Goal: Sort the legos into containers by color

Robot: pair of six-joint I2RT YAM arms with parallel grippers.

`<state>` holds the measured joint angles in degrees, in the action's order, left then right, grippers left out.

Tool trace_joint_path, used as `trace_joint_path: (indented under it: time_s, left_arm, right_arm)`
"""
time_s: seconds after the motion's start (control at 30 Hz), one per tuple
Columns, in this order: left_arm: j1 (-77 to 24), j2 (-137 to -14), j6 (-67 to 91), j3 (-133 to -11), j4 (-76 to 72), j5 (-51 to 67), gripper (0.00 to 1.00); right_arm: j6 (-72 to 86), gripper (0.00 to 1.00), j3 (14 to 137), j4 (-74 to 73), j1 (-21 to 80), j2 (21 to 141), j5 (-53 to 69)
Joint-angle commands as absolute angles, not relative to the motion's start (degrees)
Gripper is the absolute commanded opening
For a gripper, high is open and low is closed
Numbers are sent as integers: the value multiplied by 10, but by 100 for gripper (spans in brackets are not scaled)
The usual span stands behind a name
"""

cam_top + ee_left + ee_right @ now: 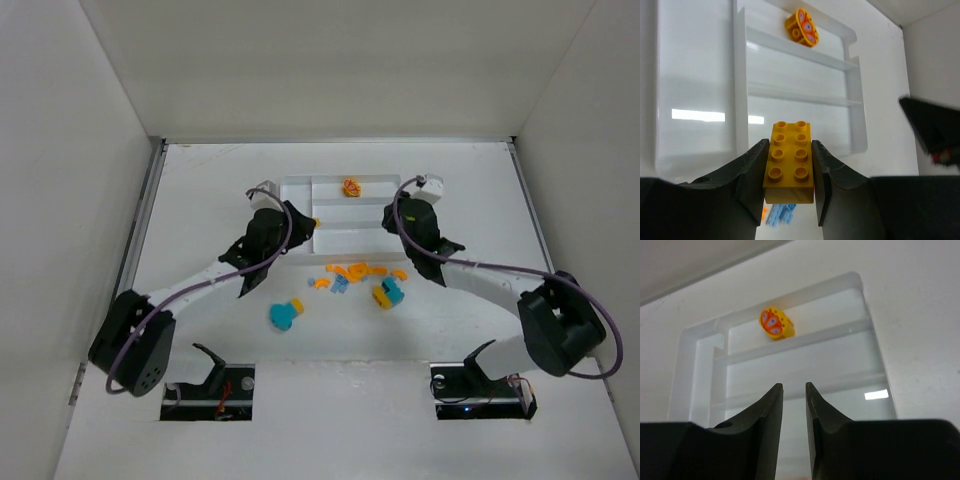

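My left gripper moves outward next, then down, and releases the brick (789,162) beside the rounded yellow piece, as the far long section (766,22) lies outward and below my gripper.
My left gripper (789,144) is shut on a yellow-orange eight-stud brick (789,162), held over the near edge of the white tray (740,75). My right gripper (794,386) hangs over the tray's right end (392,215); its jaws stand a narrow gap apart with nothing between them. A rounded yellow piece with a red mark (775,323) lies in the far long section (351,187). Several loose orange, light blue and teal legos (355,272) lie on the table in front of the tray.
A teal piece (284,315) sits apart at the front left of the pile, and a yellow-and-teal piece (387,293) at its right. A light blue piece (781,214) shows under my left fingers. White walls enclose the table on three sides.
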<state>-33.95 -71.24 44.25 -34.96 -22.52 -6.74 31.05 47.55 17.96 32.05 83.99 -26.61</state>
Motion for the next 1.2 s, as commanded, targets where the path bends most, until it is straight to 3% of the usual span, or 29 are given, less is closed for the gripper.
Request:
trace_joint_path:
  time_s: [0.0,0.43,1.0,1.07,1.17]
  left_arm:
    - [-329,-791,401,-438,-271,-108,15]
    - [-314,-1045,338,-708,-239,-83,15]
    - [-297,-1201,311,-845,-236,-51,17]
    - [-297,-1211,311,-858,-232,-51,20]
    - [-297,-1225,311,-874,-228,-48,32]
  right_arm:
    - [333,28,393,206,348,798,-285]
    - [318,35,342,155,407,684,-274]
    - [325,41,308,177,414,659,-258]
    - [325,42,308,179,414,659,-258]
    - [327,43,306,181,414,661,-257]
